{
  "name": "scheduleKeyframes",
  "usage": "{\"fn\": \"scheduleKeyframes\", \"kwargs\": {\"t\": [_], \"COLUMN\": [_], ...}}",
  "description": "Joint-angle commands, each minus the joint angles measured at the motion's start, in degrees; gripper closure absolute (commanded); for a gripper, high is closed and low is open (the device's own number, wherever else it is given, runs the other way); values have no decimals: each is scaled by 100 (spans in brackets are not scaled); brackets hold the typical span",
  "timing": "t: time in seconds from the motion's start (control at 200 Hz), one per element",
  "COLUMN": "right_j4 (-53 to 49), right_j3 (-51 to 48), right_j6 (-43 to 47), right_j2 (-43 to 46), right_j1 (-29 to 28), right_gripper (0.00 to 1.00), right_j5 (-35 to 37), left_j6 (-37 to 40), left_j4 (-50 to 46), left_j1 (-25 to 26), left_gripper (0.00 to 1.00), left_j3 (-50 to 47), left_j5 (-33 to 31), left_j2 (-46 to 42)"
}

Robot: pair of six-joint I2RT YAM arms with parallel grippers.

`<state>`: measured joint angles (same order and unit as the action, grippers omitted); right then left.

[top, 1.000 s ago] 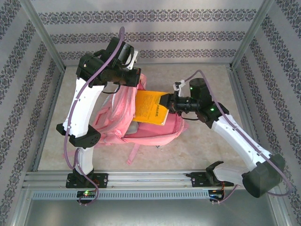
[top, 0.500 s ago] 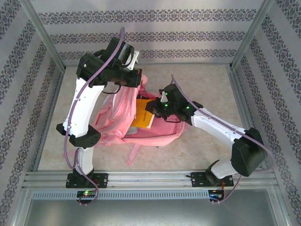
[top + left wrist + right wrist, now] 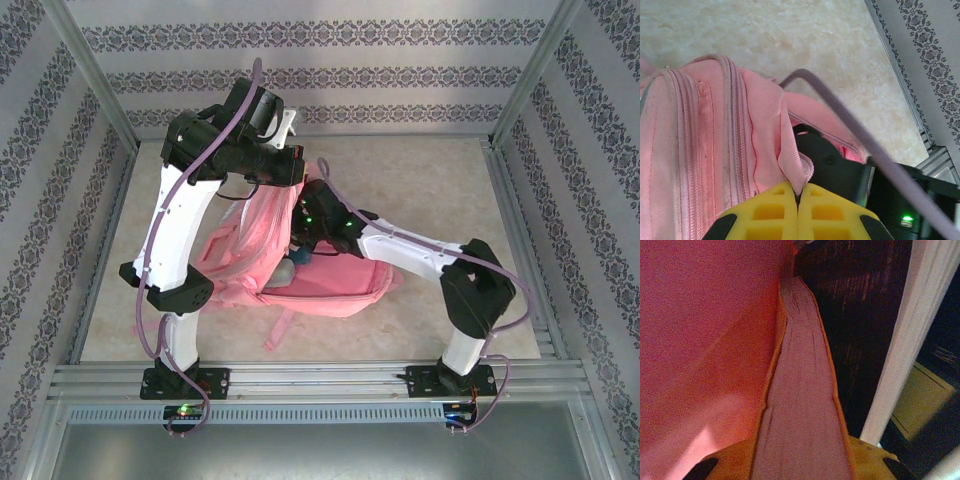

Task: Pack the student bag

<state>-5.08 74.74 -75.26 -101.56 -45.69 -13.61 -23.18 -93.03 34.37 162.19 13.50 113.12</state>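
Observation:
My right gripper pushes the yellow-covered book deeper into the bag (image 3: 235,265) along the pink lining next and releases it inside, since the bag's lifted rim keeps the opening open.
The student bag (image 3: 235,265) is a large pink backpack lying at the table's middle left with its main opening facing right. My left gripper (image 3: 290,168) hangs above its top edge. In the left wrist view that gripper (image 3: 798,194) is shut on a fold of the bag's pink rim (image 3: 795,170) and holds it up. My right gripper (image 3: 300,232) reaches into the opening. In the right wrist view it (image 3: 802,462) is shut on a yellow-covered book (image 3: 800,390), seen edge-on inside the bag against the bright pink lining (image 3: 700,340).
A greyish object (image 3: 287,270) lies inside the bag's mouth. A pink strap (image 3: 280,328) trails toward the near aluminium rail (image 3: 320,378). Patterned walls and metal posts (image 3: 95,75) enclose the table. Bare tabletop (image 3: 440,190) lies to the right of the bag.
My right arm has swung left and carried the book from above the open flap into the bag, where the top view no longer shows it. The left gripper has kept its hold.

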Motion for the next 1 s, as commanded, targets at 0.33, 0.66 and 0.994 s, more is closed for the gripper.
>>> {"fn": "scheduleKeyframes", "kwargs": {"t": [0.33,0.66,0.994], "right_j4": [1244,1428,1396], "right_j3": [669,183,-581], "right_j6": [-733,268,1007], "right_j2": [-1328,-406,690], "right_j1": [-94,167,517], "right_gripper": [80,49,43], "right_j5": [-105,-326,-1224], "left_j6": [-220,-64,-85], "left_j4": [973,667,497], "left_j1": [-42,-409,-774], "left_gripper": [100,100,100], "left_j3": [149,148,141], "left_j5": [260,-40,-402], "left_j2": [-119,-150,-57]}}
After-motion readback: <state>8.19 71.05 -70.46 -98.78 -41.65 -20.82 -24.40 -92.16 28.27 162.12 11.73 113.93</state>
